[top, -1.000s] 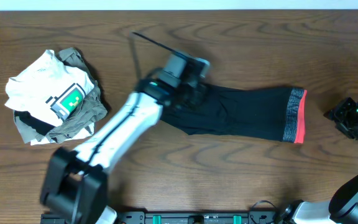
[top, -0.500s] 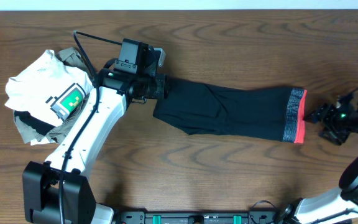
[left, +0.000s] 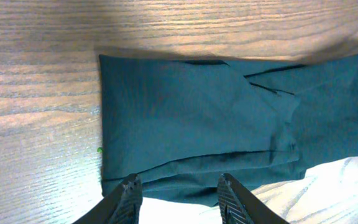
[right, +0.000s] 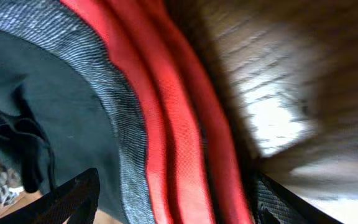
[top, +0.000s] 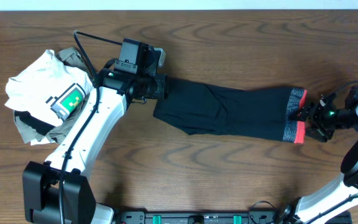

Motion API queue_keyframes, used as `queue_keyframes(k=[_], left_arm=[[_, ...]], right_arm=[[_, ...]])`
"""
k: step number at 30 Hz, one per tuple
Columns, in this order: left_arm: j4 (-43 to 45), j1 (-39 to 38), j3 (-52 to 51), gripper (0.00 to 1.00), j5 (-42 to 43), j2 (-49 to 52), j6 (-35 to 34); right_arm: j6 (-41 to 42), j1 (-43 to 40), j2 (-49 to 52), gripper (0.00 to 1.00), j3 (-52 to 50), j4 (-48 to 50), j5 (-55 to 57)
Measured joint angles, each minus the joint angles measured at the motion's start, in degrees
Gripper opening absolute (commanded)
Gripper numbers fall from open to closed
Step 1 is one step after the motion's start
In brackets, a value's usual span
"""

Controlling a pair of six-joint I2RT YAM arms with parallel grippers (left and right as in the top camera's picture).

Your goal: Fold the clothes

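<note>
Since the red band (right: 185, 143) lies between the open fingers, I should keep my right gripper low, ease it toward the black cloth, and close on the waistband (right: 174, 177).
A black garment (top: 229, 112) with a grey and red waistband (top: 298, 116) lies stretched flat across the middle of the table. My left gripper (top: 162, 88) hovers at its left end. In the left wrist view the gripper (left: 180, 200) is open and empty above the dark garment (left: 191, 118). My right gripper (top: 311, 116) is at the waistband end. In the right wrist view the gripper (right: 176, 202) is open, with the red band (right: 185, 143) lying between its spread fingers (right: 73, 199).
A pile of clothes (top: 55, 96) lies at the left: a white shirt with a green and blue print on top of olive and dark pieces. The left arm's cable (top: 98, 38) arches over the back of the table.
My left gripper has swung left over the garment to its left end, then held still. My right gripper has moved left from the table's right edge onto the waistband.
</note>
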Motion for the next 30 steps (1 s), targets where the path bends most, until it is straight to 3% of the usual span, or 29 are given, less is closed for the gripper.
queue_keyframes(k=[7, 12, 18, 27, 30], left_arm=[[0.0, 0.0, 0.0, 0.42, 0.0, 0.0, 0.0], [0.0, 0.0, 0.0, 0.42, 0.0, 0.0, 0.0], [0.0, 0.0, 0.0, 0.42, 0.0, 0.0, 0.0], [0.0, 0.0, 0.0, 0.42, 0.0, 0.0, -1.3], [0.0, 0.0, 0.0, 0.42, 0.0, 0.0, -1.3]], right_arm=[[0.0, 0.0, -0.5, 0.75, -3.2, 5.3, -6.3], [-0.2, 0.0, -0.6, 0.67, -5.2, 9.1, -9.8], [-0.9, 0.0, -0.5, 0.48, -7.6, 13.1, -12.5], [-1.5, 0.0, 1.4, 0.02, -9.2, 15.5, -14.0], [-1.3, 0.0, 1.4, 0.01, -9.6, 16.4, -14.7]])
